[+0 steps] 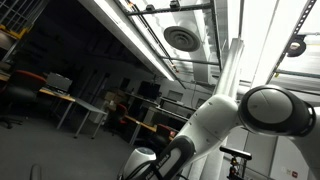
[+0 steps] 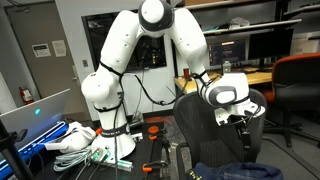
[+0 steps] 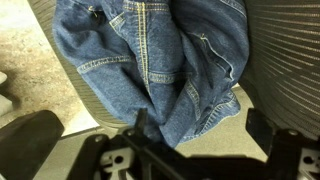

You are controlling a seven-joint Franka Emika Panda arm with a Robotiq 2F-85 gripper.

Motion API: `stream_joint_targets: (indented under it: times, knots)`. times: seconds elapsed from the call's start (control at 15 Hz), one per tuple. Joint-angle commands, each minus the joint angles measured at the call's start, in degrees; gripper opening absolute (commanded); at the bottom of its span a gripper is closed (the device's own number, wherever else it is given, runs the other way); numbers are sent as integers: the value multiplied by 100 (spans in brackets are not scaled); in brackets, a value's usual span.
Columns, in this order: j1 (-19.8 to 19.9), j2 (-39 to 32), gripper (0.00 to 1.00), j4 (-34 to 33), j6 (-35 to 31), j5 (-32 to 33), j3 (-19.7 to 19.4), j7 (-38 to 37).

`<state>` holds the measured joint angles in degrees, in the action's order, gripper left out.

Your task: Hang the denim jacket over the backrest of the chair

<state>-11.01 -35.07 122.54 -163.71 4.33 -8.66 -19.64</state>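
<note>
My gripper has the jacket's bunched lower folds lined up between its spread fingers, so it needs to move down and slightly outward onto those folds.
The denim jacket (image 3: 150, 55) is dark blue with pale stitching. In the wrist view it lies in soft folds over the black mesh chair (image 3: 290, 50). My gripper (image 3: 200, 125) is open, with its two dark fingers spread wide. A lower fold of the jacket reaches in beside the left finger, and nothing is clamped. In an exterior view the gripper (image 2: 243, 125) points down in front of the chair's backrest (image 2: 198, 125), with the jacket (image 2: 235, 171) bunched low beneath it.
An orange chair (image 2: 298, 80) and a desk with monitors (image 2: 225, 50) stand behind. Cables and white clutter (image 2: 75, 140) lie by the robot base (image 2: 112, 135). An exterior view shows only the arm (image 1: 240, 115) against the ceiling and distant desks (image 1: 75, 100).
</note>
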Motion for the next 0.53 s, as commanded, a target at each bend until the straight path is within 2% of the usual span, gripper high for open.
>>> stream_joint_targets:
  times: [0.0,0.27,0.47]
  knots:
    - [-129,-448,100,-394,-160,-65,-281,-219]
    - [-171,-979,100,-807,-293,-71,-472,-297]
    - [-180,-1432,100,-1126,-351,-125,-420,-244]
